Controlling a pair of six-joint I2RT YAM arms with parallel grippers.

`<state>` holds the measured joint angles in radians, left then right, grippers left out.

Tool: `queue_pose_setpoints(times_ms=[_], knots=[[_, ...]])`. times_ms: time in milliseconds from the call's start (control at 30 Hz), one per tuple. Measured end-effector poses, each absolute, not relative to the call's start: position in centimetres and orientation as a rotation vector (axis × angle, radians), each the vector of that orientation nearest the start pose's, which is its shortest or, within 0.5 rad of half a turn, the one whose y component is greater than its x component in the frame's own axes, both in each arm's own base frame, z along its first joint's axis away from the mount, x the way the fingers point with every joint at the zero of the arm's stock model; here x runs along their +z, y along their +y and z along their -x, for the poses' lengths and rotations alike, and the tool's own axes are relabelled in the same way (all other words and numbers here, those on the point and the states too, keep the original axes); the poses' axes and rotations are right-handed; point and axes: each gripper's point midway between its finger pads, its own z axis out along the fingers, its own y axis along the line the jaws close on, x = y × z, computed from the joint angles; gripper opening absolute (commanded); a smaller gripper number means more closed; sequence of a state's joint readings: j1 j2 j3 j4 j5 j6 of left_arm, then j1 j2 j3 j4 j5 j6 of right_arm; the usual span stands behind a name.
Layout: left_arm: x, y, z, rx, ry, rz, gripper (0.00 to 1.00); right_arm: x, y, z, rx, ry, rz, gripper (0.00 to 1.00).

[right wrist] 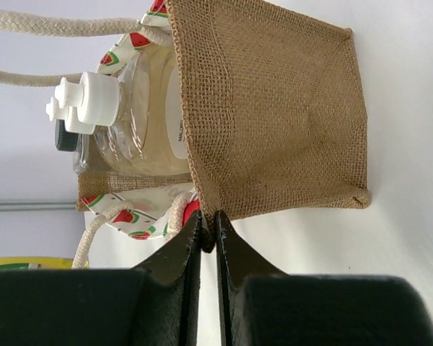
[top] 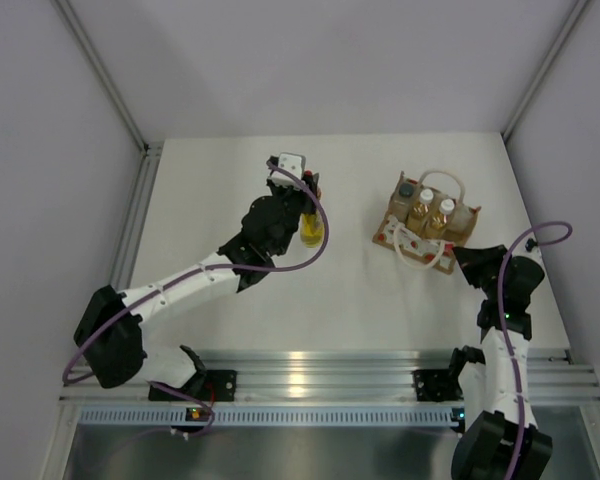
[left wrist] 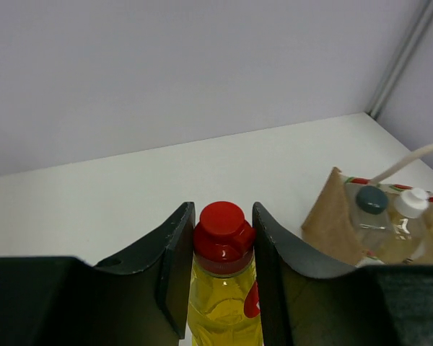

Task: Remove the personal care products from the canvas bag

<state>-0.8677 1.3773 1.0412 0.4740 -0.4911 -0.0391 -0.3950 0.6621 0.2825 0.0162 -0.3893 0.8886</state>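
My left gripper lowers the upright yellow-amber bottle next, until its base meets the white table beside the canvas bag, where the table is empty.
My left gripper point(top: 310, 205) point(left wrist: 222, 216) is shut on a yellow-amber bottle with a red cap point(top: 312, 232) point(left wrist: 222, 288), gripping it by the cap and holding it upright left of the canvas bag. It is lifted clear of the table. The tan canvas bag point(top: 425, 228) point(right wrist: 274, 122) point(left wrist: 335, 220) sits at the right with pale rope handles point(right wrist: 29, 25). Inside it are two amber bottles with white caps point(top: 427, 197) point(top: 446, 206) point(right wrist: 94, 97) and a clear bottle with a dark cap point(top: 407, 189) point(left wrist: 370, 202). My right gripper point(top: 452, 257) point(right wrist: 209, 225) is shut on the bag's near edge.
The white table point(top: 230, 300) is boxed in by pale walls at the left, back and right. An aluminium rail point(top: 320, 375) runs along the near edge, where both arm bases are mounted.
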Motion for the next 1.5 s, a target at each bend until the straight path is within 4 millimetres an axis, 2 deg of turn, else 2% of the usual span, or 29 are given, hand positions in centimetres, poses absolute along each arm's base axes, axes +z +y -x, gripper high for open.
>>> queue_pose_setpoints(times_ms=[133,400,800,1033,1133,1200,1267,1300,1467,1500], knots=[[31.1,-26.9,-36.7,-0.316,1.466,-0.154,0.00,13.7,-1.2,-27.8,0.695,1.729,-0.951,0.04],[28.4,-25.5,-37.3,-0.290,1.457,-0.118,0.00,13.7,-1.2,-27.7,0.686,1.740,-0.943,0.04],[22.0,-26.0,-37.2,-0.293,1.529,-0.146,0.00,13.8,-1.1,-27.7,0.689,1.740,-0.939,0.06],[21.3,-27.4,-36.5,-0.280,1.522,-0.191,0.01,13.9,-1.0,-27.5,0.692,1.739,-0.935,0.07],[21.3,-28.0,-36.2,-0.286,1.511,-0.194,0.21,13.9,-0.9,-27.4,0.695,1.741,-0.934,0.07],[21.4,-28.2,-36.1,-0.288,1.506,-0.192,0.40,13.9,-0.9,-27.4,0.695,1.740,-0.933,0.07],[21.4,-28.3,-36.0,-0.286,1.502,-0.191,0.51,13.9,-0.8,-27.3,0.695,1.741,-0.934,0.07],[21.6,-28.4,-36.0,-0.290,1.492,-0.185,0.62,13.9,-0.8,-27.3,0.696,1.742,-0.934,0.07],[23.2,-28.1,-36.0,-0.303,1.441,-0.137,0.90,14.0,-0.7,-27.2,0.699,1.743,-0.933,0.07],[23.4,-28.1,-36.0,-0.302,1.439,-0.131,0.98,14.0,-0.7,-27.2,0.699,1.743,-0.933,0.08]])
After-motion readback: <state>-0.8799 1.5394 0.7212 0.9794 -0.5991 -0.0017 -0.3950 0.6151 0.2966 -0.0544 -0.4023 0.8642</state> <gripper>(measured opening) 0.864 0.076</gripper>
